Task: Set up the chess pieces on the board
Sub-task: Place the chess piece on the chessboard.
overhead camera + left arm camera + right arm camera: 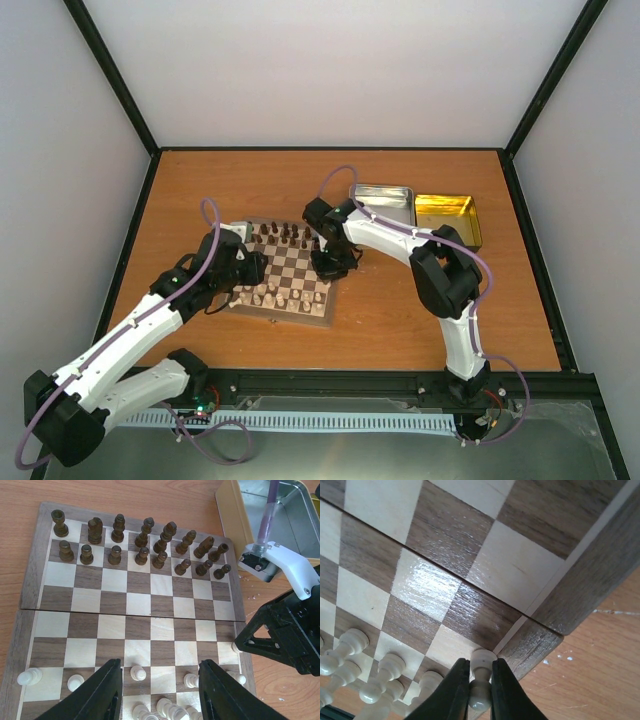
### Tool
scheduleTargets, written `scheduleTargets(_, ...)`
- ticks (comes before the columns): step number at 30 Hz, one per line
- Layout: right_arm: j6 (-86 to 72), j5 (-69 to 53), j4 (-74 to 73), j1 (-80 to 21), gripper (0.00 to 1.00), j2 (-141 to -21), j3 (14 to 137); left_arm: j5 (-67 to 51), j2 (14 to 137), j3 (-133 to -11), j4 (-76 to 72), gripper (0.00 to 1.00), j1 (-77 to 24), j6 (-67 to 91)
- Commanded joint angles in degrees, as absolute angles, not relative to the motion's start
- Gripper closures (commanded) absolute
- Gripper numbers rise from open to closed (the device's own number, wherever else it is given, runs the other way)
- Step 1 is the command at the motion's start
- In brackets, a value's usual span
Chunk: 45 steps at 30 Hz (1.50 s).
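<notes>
I will next move my right gripper to the left in the top view, over the empty pale square (325,611), to release the pawn (481,697), because cream pawns stand on either side of the square.
The board (300,318) lies left of centre on the table. Dark chess pieces (142,542) fill its two far rows, and cream ones (137,672) stand along the near rows. My left gripper (160,665) hovers open above the cream rows, holding nothing. My right gripper (480,664) is shut on a cream pawn (481,697) at the board's right edge. The pawn's base (483,659) is over a pale square next to the border. From the left wrist view, the right gripper (280,640) comes in from the right with that pawn (234,646) at its tip.
A silver tin (382,205) and a gold tin (447,218) sit side by side behind and to the right of the board. The right arm's purple cable (267,515) hangs in front of the tins. Bare table (400,310) lies right of the board.
</notes>
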<state>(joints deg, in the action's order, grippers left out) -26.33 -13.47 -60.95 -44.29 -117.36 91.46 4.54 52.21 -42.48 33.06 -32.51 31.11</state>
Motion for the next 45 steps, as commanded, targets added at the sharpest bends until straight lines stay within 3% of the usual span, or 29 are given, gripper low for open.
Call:
scheduleTargets(1, -27.4, -11.5, -59.0, -44.5, 0.92, -115.8, 91.0, 5.5, 51.0, -43.4, 33.1, 0.57, -32.1, 30.8)
scheduleTargets(4, -27.6, -9.3, -59.2, -45.1, 0.96, -114.7, 92.1, 6.5, 50.2, -44.0, 34.2, 0.57, -32.1, 31.0)
scheduleTargets(10, -27.9, -3.9, -61.0, -48.5, 0.96, -115.2, 99.3, 12.7, 46.2, -45.4, 37.0, 0.56, -32.1, 33.4)
scheduleTargets(21, -25.7, -1.3, -65.9, -56.2, 0.94, -126.5, 116.4, 20.7, 34.8, -44.8, 40.2, 0.51, -32.1, 35.3)
scheduleTargets(45, -24.0, -10.5, -66.2, -57.6, 0.9, -131.1, 115.8, 21.0, 34.6, -43.4, 39.6, 0.5, -32.1, 35.9)
